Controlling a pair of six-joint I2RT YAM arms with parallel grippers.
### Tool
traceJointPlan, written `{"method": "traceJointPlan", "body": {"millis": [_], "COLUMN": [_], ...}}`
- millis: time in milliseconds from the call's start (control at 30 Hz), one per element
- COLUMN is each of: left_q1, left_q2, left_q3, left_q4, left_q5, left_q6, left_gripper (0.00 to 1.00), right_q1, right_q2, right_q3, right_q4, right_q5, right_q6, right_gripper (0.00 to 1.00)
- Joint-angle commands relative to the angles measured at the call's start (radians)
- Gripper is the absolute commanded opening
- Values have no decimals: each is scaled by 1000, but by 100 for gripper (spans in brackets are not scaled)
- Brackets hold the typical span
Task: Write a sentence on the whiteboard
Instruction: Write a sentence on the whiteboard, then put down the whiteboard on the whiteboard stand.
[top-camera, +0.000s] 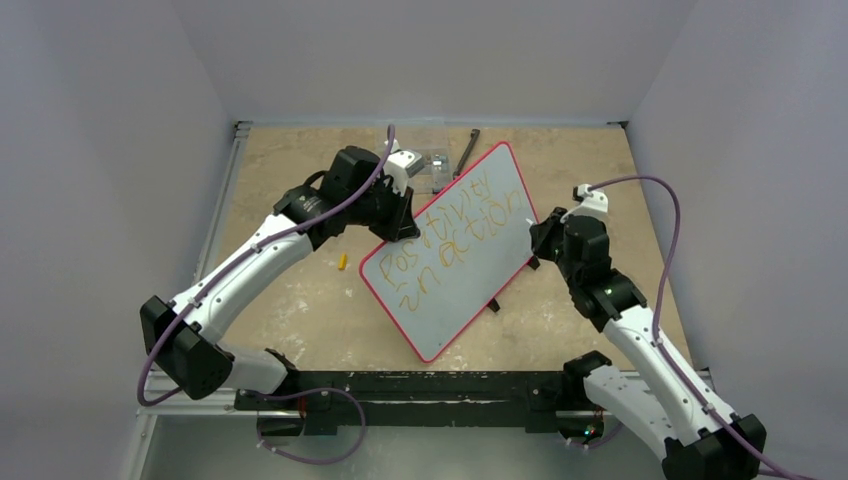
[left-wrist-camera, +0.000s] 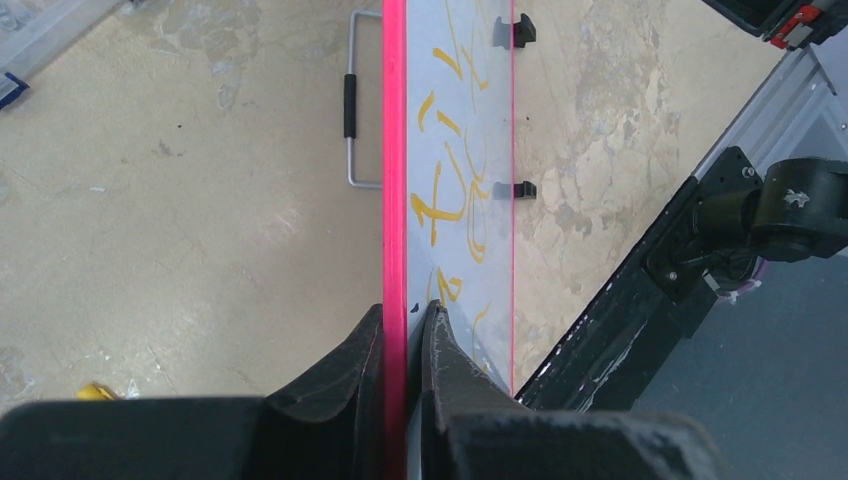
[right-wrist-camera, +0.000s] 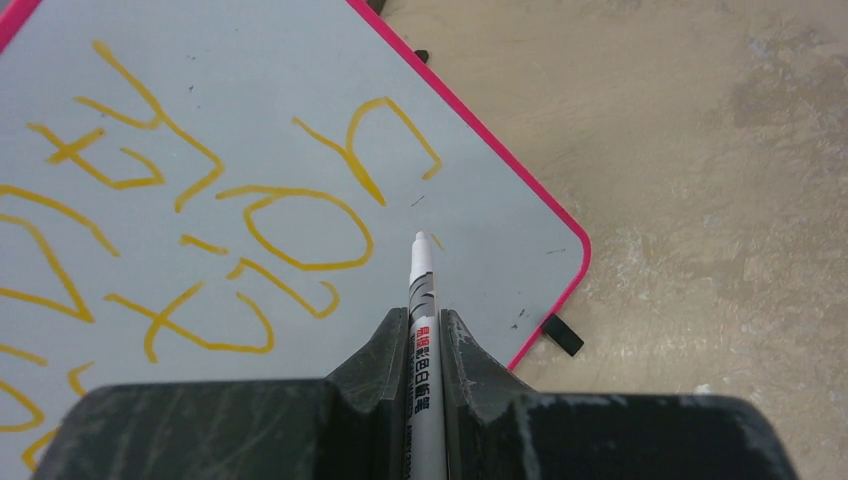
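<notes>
I will next move my left gripper outward, lean the board toward the metal handle (left-wrist-camera: 350, 106) and release the frame edge, as that handle lies outward of my gripper.
The whiteboard (top-camera: 470, 265), white with a red-pink frame, stands tilted on the table. The sentence (top-camera: 455, 232) in orange-yellow reads "Positivity in action" in two lines; its end shows in the right wrist view (right-wrist-camera: 300, 225). My left gripper (top-camera: 402, 222) is shut on the whiteboard's upper left frame edge (left-wrist-camera: 395, 200), one finger on each side. My right gripper (top-camera: 538, 240) is shut on a white marker (right-wrist-camera: 420, 290). The marker's tip points at the board (right-wrist-camera: 250, 120) just right of the last letter, near the board's right edge. I cannot tell whether the tip touches.
A small yellow marker cap (top-camera: 341, 262) lies on the table left of the board. A clear plastic box (top-camera: 437, 166) and a dark tool (top-camera: 468, 148) lie at the back. A metal handle (left-wrist-camera: 352, 110) lies behind the board. The black base rail (top-camera: 420, 385) runs along the near edge.
</notes>
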Motion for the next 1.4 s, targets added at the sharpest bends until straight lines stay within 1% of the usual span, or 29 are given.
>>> {"method": "traceJointPlan", "body": {"millis": [0,100,500,767,1133,1233,1367], "left_q1": [19,41,64,101,114,118,123], "left_q2": [48,68,141,205,268,283,310], "left_q3": [-20,-19,-8,57,94,96,93], "left_q4": [-73,-69,-66,-51,-44,-52,-60], "left_q5": [-119,-88,-61,23,55,52,40], "left_q6": [115,114,113,76,47,50,61], "left_gripper": [0,0,0,1,0,2,8], "right_q1": [3,3,4,4,3,4,4], "right_q2": [-28,-34,-65,-44,-36,-42,-45], "right_q3": [55,59,46,42,23,20,26], "right_q4": [-19,-23,-24,-1,13,10,-1], "right_q5": [21,22,4,-10,-8,-6,-17], "right_q6": [-11,-14,-13,-13,-13,-13,-13], "right_gripper": [0,0,0,0,0,0,0]}}
